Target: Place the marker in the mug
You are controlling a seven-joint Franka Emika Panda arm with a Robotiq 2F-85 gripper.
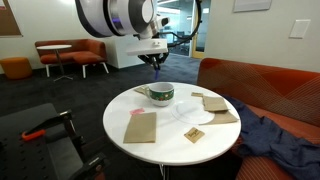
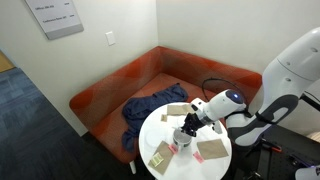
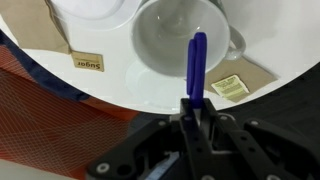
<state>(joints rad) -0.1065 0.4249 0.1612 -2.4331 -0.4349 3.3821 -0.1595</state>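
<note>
My gripper lowers the marker's blue-purple end into the mug's open top next and releases the marker there, since that opening lies below my gripper.
In the wrist view my gripper is shut on the marker, whose blue-purple end points up over the white inside of the mug. In an exterior view the mug, white with a dark green band, stands at the back of the round white table, and my gripper hangs just above it. In the other exterior view the gripper is over the table and the mug is in sight just below it.
Brown paper napkins and small sugar packets lie on the table. A white disc sits beside the mug. An orange sofa with blue cloth stands behind the table.
</note>
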